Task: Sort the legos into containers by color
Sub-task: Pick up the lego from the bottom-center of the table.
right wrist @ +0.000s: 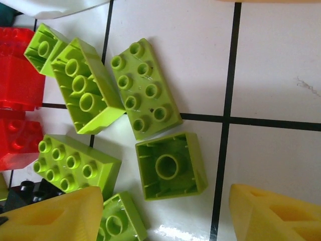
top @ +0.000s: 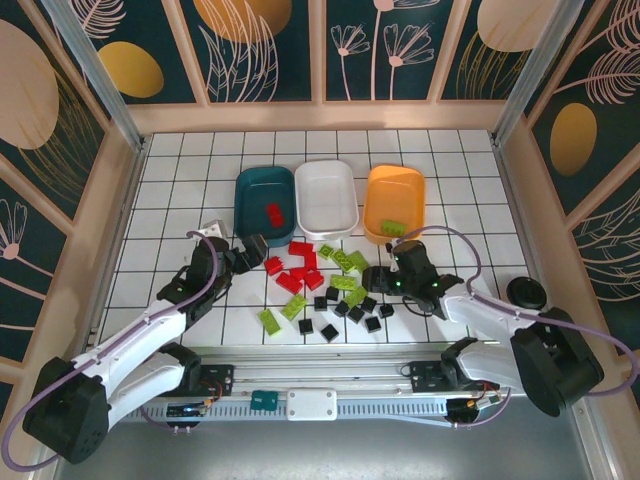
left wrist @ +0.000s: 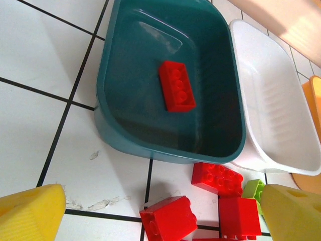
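The upturned square green lego (right wrist: 168, 167) is lined up between my right gripper's open fingers, so they will go down around its opposite sides next.
Three containers stand in a row at the back: a teal tray (top: 245, 205) holding one red lego (top: 272, 213), a white tray (top: 327, 195), and an orange tray (top: 400, 195) holding one green lego (top: 392, 228). In front lie loose legos: red ones (top: 298, 265), lime-green ones (top: 345, 262) and black ones (top: 350, 310). My left gripper (top: 258, 255) is open at the red pile's left edge, with a red lego (left wrist: 168, 218) between its yellow fingers (left wrist: 30, 213), untouched. My right gripper (top: 385, 275) is open beside the green pile, an upturned green lego (right wrist: 170, 165) lying just ahead of its fingers (right wrist: 55, 216).
The teal tray's near rim (left wrist: 150, 145) is close ahead of the left gripper, the white tray (left wrist: 271, 110) to its right. A black round object (top: 526, 292) sits by the right wall. Wooden walls frame the tiled table on three sides.
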Robot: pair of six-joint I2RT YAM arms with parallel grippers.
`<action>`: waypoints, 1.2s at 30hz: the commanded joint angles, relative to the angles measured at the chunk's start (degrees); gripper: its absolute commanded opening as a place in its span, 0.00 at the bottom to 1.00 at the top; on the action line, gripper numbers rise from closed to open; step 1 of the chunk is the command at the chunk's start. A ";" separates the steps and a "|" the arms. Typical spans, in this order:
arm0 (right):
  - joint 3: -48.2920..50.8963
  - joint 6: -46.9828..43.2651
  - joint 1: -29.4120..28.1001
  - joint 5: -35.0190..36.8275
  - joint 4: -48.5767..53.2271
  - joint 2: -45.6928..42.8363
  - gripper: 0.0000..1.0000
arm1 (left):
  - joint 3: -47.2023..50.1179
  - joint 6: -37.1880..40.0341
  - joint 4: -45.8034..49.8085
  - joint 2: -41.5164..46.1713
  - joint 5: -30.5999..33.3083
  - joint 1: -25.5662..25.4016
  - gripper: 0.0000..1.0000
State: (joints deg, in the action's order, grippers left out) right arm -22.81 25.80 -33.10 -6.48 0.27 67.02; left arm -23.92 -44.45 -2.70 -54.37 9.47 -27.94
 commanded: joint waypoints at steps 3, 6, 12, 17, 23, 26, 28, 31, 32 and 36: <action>-3.52 -1.54 -3.60 4.86 -1.25 4.98 0.63 | 0.55 -0.52 0.07 0.96 -0.04 -0.27 0.98; -4.22 -1.59 -4.64 6.57 -0.71 7.60 0.60 | 0.52 -0.04 0.84 1.65 0.68 -0.26 0.99; -5.63 -2.08 -5.70 10.88 -0.82 11.89 0.56 | 1.33 0.50 0.68 2.17 0.37 -0.26 0.99; -7.19 -1.77 -6.43 12.90 -1.50 14.12 0.55 | 1.42 0.91 0.77 2.08 0.09 -0.24 0.99; -6.95 -2.05 -6.58 13.92 -1.68 12.98 0.36 | 1.86 1.12 0.59 2.51 -0.43 -0.25 0.99; -5.66 -2.25 -6.62 14.46 -1.63 8.91 0.27 | 1.62 1.57 0.80 2.94 -0.60 -0.27 0.98; -4.97 -2.29 -6.62 14.67 -0.96 5.20 0.23 | 1.21 1.81 1.19 3.38 -0.61 -0.27 0.99; -5.20 -1.93 -6.62 15.31 1.49 -0.14 0.20 | 0.30 2.40 1.72 3.91 0.10 -0.21 0.98; -5.50 -1.83 -6.62 15.72 2.32 -1.58 0.20 | -0.06 2.79 1.73 3.92 0.38 -0.25 0.99; -8.64 -2.52 -5.37 17.88 5.26 -7.14 0.19 | -1.78 4.81 1.56 3.55 3.33 -0.27 0.99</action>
State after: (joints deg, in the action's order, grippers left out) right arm -28.77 24.08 -39.44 8.14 3.18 62.72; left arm -23.27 -42.04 -1.63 -51.13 10.28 -27.94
